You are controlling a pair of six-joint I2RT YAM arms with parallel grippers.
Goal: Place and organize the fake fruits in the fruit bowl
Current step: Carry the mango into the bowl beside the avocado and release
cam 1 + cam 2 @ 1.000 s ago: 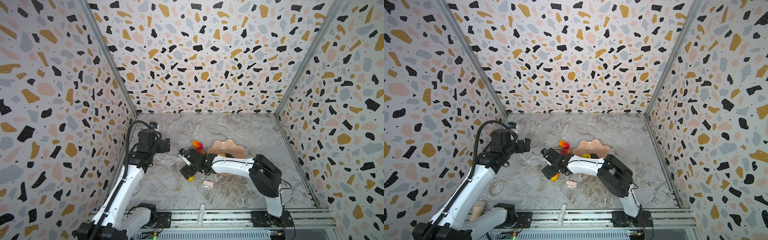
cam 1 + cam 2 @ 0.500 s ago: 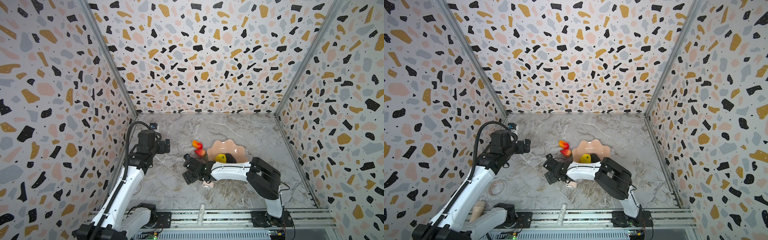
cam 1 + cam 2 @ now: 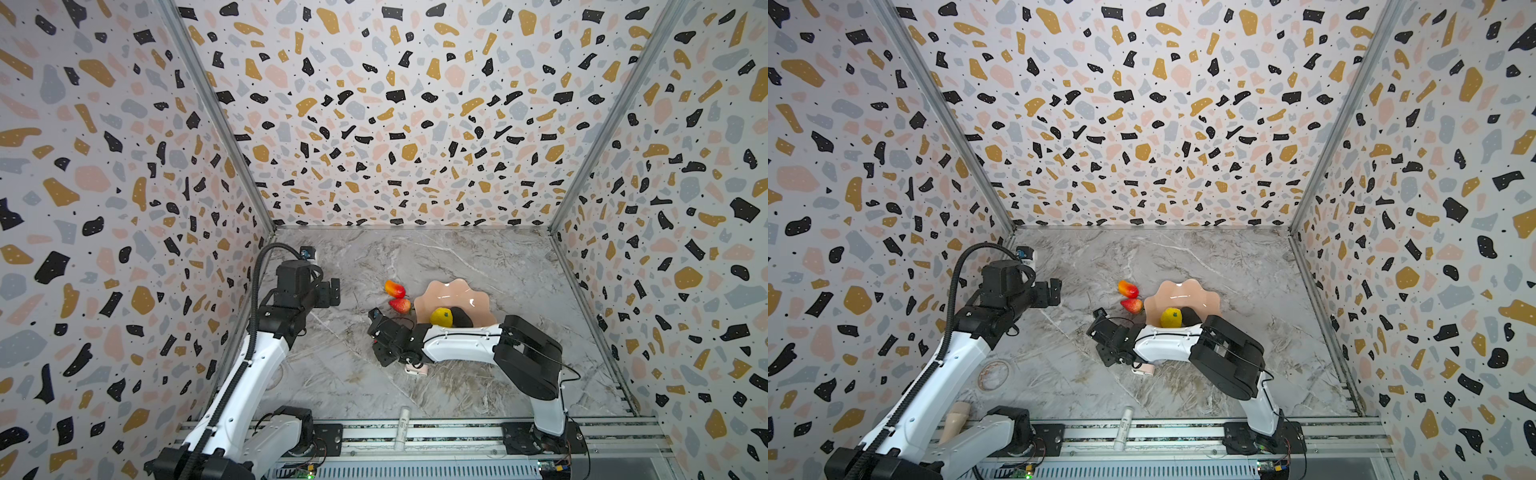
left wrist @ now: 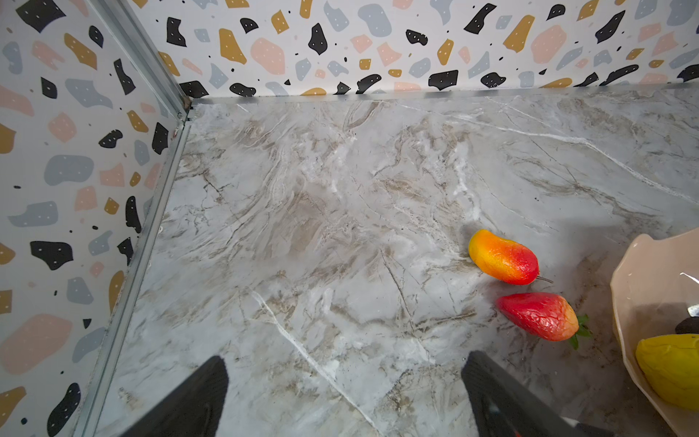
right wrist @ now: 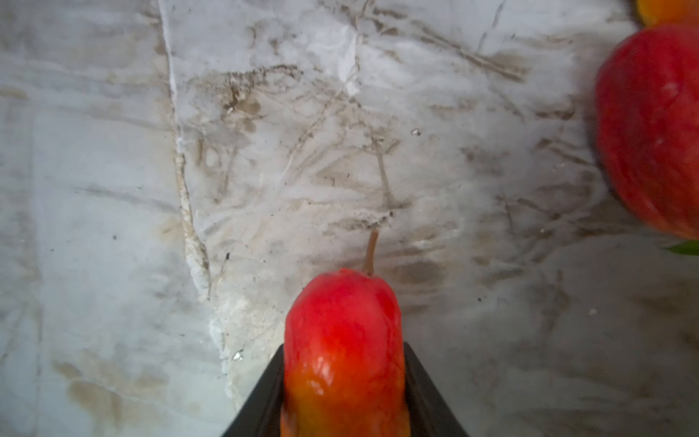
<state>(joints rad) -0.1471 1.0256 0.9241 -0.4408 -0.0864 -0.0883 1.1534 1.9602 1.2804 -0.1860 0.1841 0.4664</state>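
The bowl is bare beside the black oval (image 3: 461, 318). My right gripper should next rise, cross the bowl past the yellow citrus and lower to release the mango there.
In the right wrist view my right gripper (image 5: 344, 382) is shut on a red-yellow mango (image 5: 342, 333), whose stem end sticks out past the black fingers just above the marble. In both top views this gripper (image 3: 384, 345) hides that mango. A second mango (image 3: 394, 288) and a red strawberry (image 3: 400, 305) lie on the marble just left of the peach-pink fruit bowl (image 3: 455, 293). A yellow citrus (image 3: 441, 316) and a black oval (image 3: 461, 318) sit in the bowl. Off to the left, my left gripper (image 4: 344, 393) hangs open and empty above the floor.
A small pale pink clip (image 3: 417, 369) lies beside my right wrist. A white tube (image 3: 403, 422) rests at the front rail. A tape ring (image 3: 994, 374) lies at the front left. Patterned walls close in three sides.
My right gripper has dropped lower and closed its jaws on the mango. Its forearm has shifted forward and still covers the bowl's front part, but the citrus and black oval now show. The left arm has not moved.
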